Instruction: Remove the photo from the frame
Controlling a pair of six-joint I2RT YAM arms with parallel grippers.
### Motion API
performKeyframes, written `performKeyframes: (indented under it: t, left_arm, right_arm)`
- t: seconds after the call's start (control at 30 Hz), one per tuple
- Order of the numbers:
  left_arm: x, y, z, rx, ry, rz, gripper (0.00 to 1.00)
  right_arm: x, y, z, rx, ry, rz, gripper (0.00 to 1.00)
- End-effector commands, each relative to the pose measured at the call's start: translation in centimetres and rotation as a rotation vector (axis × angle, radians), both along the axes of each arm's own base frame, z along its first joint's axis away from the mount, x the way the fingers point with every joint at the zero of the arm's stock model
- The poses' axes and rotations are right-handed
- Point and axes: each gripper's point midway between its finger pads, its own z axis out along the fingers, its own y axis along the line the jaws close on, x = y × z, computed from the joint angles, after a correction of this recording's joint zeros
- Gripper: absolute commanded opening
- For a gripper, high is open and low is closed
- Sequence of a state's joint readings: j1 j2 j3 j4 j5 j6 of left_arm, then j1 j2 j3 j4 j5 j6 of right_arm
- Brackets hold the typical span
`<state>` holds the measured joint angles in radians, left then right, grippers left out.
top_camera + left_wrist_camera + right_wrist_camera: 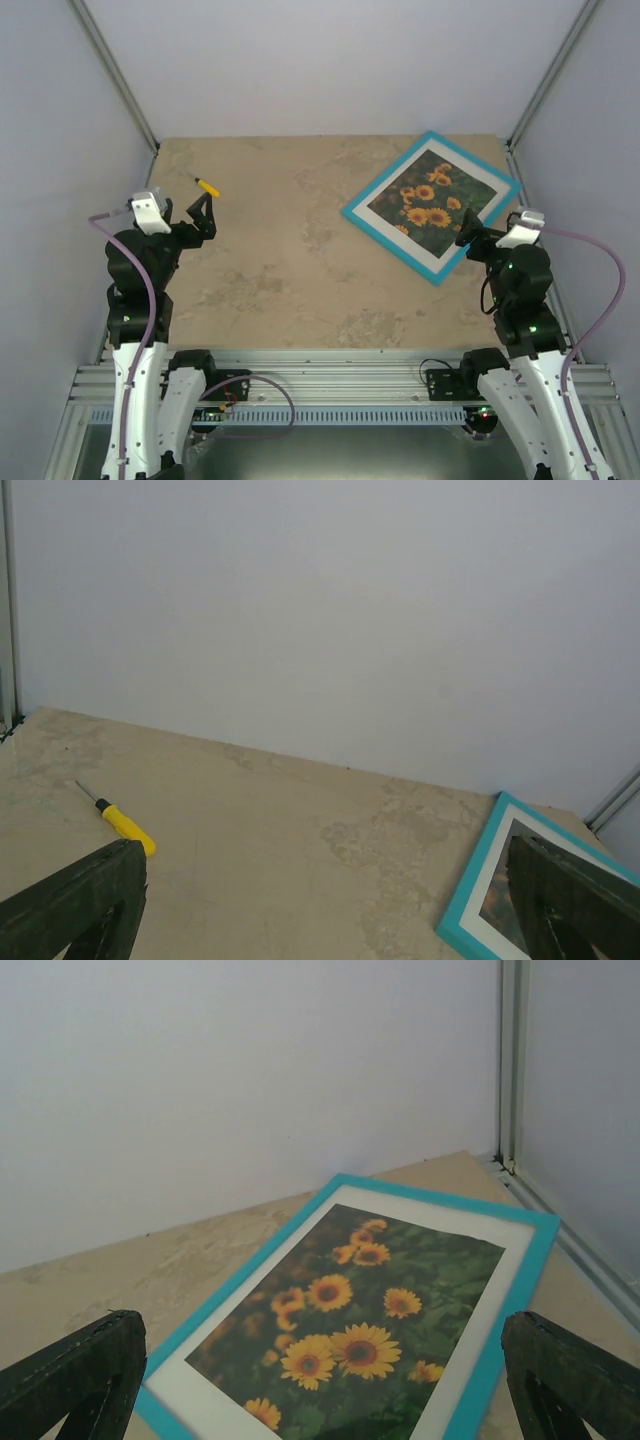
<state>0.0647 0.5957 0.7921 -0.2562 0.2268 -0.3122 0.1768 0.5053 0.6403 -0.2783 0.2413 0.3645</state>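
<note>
The turquoise-blue border has bare tabletop beside it that leaves room for a finger, so my right gripper should tilt downward and lower to straddle the border just beyond the border's near corner [456, 263].
The frame [356, 209] with its turquoise-blue border lies face up at the table's back right, turned diagonally. The sunflower photo [428, 196] sits inside it behind a white mat. In the right wrist view the frame [240, 1275] and photo [360, 1330] fill the space between the wide-open fingers. My right gripper [467, 235] is open and empty at the frame's near right edge. My left gripper [203, 215] is open and empty at the table's left side, far from the frame. The left wrist view shows only the frame's corner [470, 905].
A small yellow-handled screwdriver [207, 185] lies at the back left, just beyond my left gripper; it also shows in the left wrist view [122, 821]. White walls with metal corner posts close the table on three sides. Aluminium rails run along the near edge.
</note>
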Motion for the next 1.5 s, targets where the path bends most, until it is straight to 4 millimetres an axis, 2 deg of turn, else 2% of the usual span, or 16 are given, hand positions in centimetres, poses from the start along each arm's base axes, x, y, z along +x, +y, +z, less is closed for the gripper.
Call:
performKeyframes:
  t: [0.0,0.23,0.43,0.53,0.67,0.77,0.93,1.07,1.17,1.3,1.47]
  left_arm:
    - [-0.3,0.1,0.1,-0.006,-0.004,0.015,1.00]
    - [-0.3,0.1,0.2,-0.004,-0.006,0.021,1.00]
    - [-0.4,0.1,0.1,-0.004,-0.005,0.019,1.00]
    - [-0.4,0.1,0.1,-0.002,-0.005,0.023,1.00]
    - [-0.4,-0.1,0.0,-0.004,-0.002,0.012,1.00]
    - [-0.4,-0.7,0.0,-0.005,-0.003,-0.016,1.00]
    - [-0.5,-1.0,0.1,-0.008,-0.009,-0.032,1.00]
    - [-0.6,-1.5,0.0,-0.011,-0.010,-0.053,1.00]
    - [-0.6,-1.5,0.0,-0.011,-0.008,-0.055,1.00]
    - [-0.6,-1.5,0.0,-0.011,-0.009,-0.056,1.00]
    - [-0.7,-2.6,-0.1,-0.013,-0.007,-0.100,1.00]
  right_arm:
    - [-0.1,0.0,1.0,0.028,-0.021,-0.005,0.98]
    - [1.1,2.3,0.0,0.029,0.015,0.117,0.98]
    - [3.3,3.3,-3.4,0.050,0.134,0.146,0.98]
    - [4.4,2.9,-6.2,0.062,0.218,0.106,0.98]
    - [5.7,1.3,-10.2,0.086,0.323,0.024,0.98]
    - [6.5,0.7,-13.0,0.135,0.381,0.025,0.98]
    - [7.0,-2.1,-17.3,0.180,0.472,-0.058,0.97]
    - [7.6,-3.1,-19.9,0.203,0.531,-0.081,0.88]
    - [8.0,-2.4,-21.4,0.232,0.557,-0.049,0.81]
    - [8.2,-2.2,-23.6,0.249,0.619,-0.047,0.63]
    - [7.7,-2.7,-25.1,0.247,0.669,-0.087,0.53]
